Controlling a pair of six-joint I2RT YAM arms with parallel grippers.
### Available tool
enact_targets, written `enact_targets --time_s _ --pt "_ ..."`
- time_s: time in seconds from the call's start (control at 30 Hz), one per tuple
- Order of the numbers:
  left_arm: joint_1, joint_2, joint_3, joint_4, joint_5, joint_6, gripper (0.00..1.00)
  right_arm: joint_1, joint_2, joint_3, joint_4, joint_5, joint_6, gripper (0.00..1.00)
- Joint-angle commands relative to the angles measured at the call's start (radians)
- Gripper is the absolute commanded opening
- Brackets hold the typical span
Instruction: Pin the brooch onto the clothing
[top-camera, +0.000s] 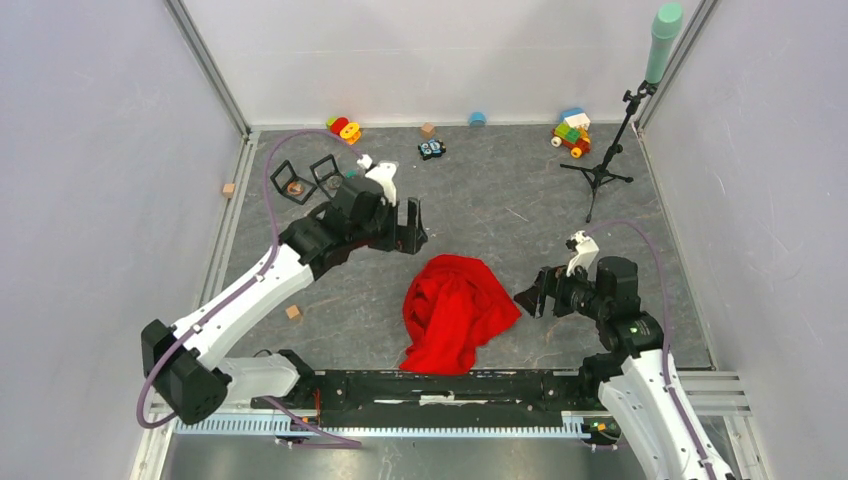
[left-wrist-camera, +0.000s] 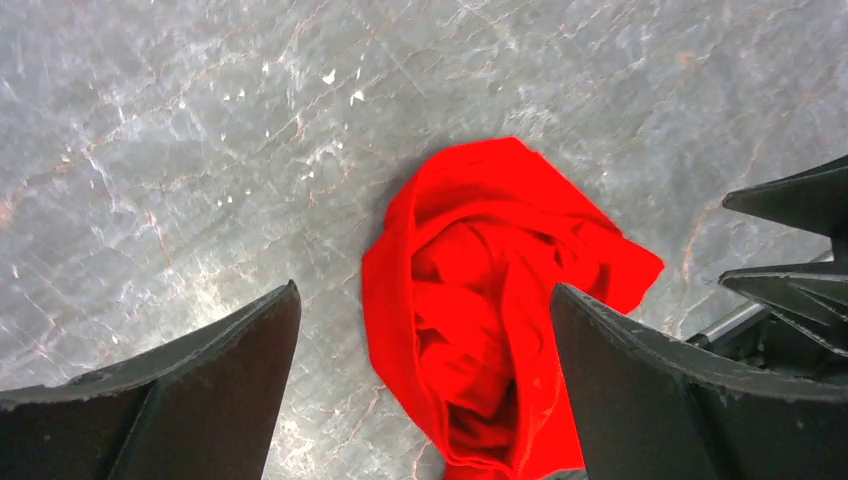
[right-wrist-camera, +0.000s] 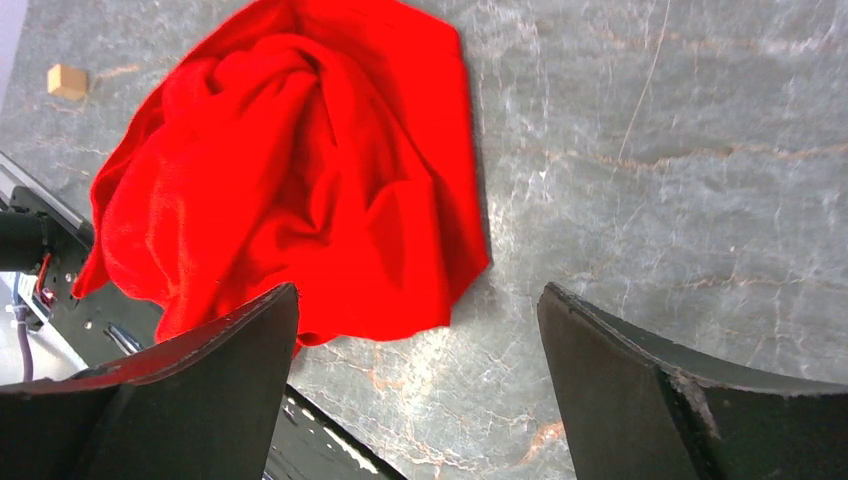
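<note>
My right gripper brings its open fingers down and to the left in the top view onto the shirt's corner (top-camera: 512, 313) (right-wrist-camera: 445, 300) next, as it juts out there.
The red T-shirt (top-camera: 455, 312) lies crumpled in a heap on the grey table, near the front edge. It also shows in the left wrist view (left-wrist-camera: 480, 300) and the right wrist view (right-wrist-camera: 300, 180). My left gripper (top-camera: 412, 228) is open and empty, above the table just behind the shirt (left-wrist-camera: 422, 290). My right gripper (top-camera: 530, 297) is open and empty, close to the shirt's right edge (right-wrist-camera: 418, 288). I cannot make out a brooch for certain. No white tag shows.
Two small black frames (top-camera: 308, 178) stand at the back left. Toy pieces (top-camera: 345, 128) (top-camera: 571, 132) lie along the back wall. A tripod stand (top-camera: 600, 170) is at the back right. A wooden cube (top-camera: 293, 312) lies left of the shirt. A black rail (top-camera: 450, 385) runs along the front.
</note>
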Motion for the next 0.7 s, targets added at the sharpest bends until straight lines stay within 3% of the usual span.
enact_targets --time_s 0.0,0.1,0.33,0.47,0.67 --pt "-0.003 -0.142 -0.197 0.037 0.009 -0.103 1.0 0.0 0.031 -0.057 0.04 -0.022 0.0 0.94" --pt "-0.006 -0.275 -0.422 0.173 0.173 -0.252 1.0 0.001 0.051 -0.117 0.09 -0.03 0.029 0.94" --pt "-0.028 -0.535 -0.802 0.351 0.344 -0.515 1.0 0.003 0.084 -0.212 0.201 -0.086 0.097 0.9" --pt "-0.029 -0.647 -0.889 0.359 0.383 -0.562 1.0 0.006 0.085 -0.248 0.244 -0.1 0.13 0.84" --pt "-0.036 -0.642 -0.95 0.365 0.434 -0.574 1.0 0.016 0.087 -0.286 0.316 -0.12 0.181 0.76"
